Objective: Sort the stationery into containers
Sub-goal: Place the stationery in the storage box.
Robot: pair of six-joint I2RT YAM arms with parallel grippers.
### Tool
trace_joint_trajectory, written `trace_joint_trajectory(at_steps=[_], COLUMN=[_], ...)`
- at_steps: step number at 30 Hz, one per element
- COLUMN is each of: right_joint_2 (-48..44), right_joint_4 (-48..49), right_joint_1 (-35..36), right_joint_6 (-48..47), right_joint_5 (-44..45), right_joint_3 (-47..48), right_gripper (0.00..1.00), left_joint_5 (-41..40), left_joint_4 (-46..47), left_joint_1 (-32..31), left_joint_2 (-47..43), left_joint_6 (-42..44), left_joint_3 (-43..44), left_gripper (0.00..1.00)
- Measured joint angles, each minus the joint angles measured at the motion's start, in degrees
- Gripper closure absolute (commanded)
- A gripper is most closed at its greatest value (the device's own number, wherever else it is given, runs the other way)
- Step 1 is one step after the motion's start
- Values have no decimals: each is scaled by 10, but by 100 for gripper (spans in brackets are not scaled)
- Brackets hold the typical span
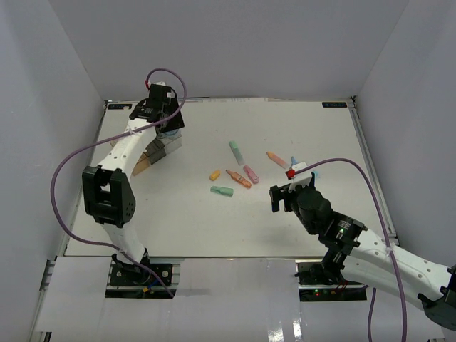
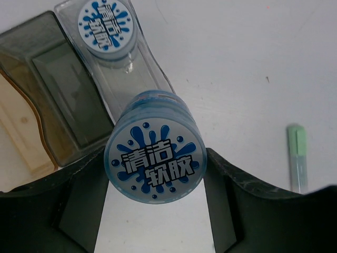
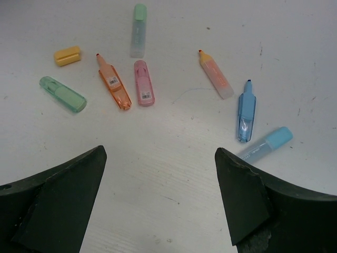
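I will move my left gripper down toward the bin's empty near end (image 1: pixel 173 144) (image 2: pixel 134 84) and release the held tub, as the second tub fills only the clear bin's far end.
My left gripper (image 2: pixel 154 168) is shut on a round blue-and-white patterned tub (image 2: pixel 154 158) and holds it over the near end of the clear bin (image 2: pixel 145 74). A second tub (image 2: pixel 107 25) lies in that clear bin. The smoky grey bin (image 2: pixel 52 89) and the orange-tan bin (image 2: pixel 21 137) join it on the left. In the top view the left gripper (image 1: pixel 165 117) hangs over the bins (image 1: pixel 158 148). My right gripper (image 3: pixel 158 158) is open and empty, above bare table just short of the markers: green (image 3: pixel 138 30), green (image 3: pixel 63 94), orange (image 3: pixel 114 81), pink (image 3: pixel 144 83), peach (image 3: pixel 216 75), blue (image 3: pixel 246 110), light blue (image 3: pixel 266 145).
A short yellow piece (image 3: pixel 68 55) lies left of the markers. A green marker (image 2: pixel 297 158) shows at the right of the left wrist view. White walls close the table on three sides. The right gripper (image 1: pixel 292 196) sits near the table's middle right.
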Motion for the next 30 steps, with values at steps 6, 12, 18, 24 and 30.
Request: trace_joint_trajectory(at_steps=[6,12,18,24,30], right_joint_2=[-9,-8,-7,-7,-7], right_joint_4=[0,0,0,0,0], right_joint_1=[0,0,0,0,0], right_joint_6=[0,-1,-1,-1,-1], right_joint_5=[-5,-5,-5,-5,-5], right_joint_3=[0,-1,-10,-10,-10], right_gripper=[10,10,10,10,10], left_joint_5=[8,16,32,49,51], left_joint_4=[-8,-18,-19,-43,-50], left_joint_1=[43,63,63,63,63], left_joint_2=[106,171,187,212,212], left_joint_6=[9,19,26,28,30], left_joint_3=[90,137,151,150,150], left_gripper=[61,59,55,59,41])
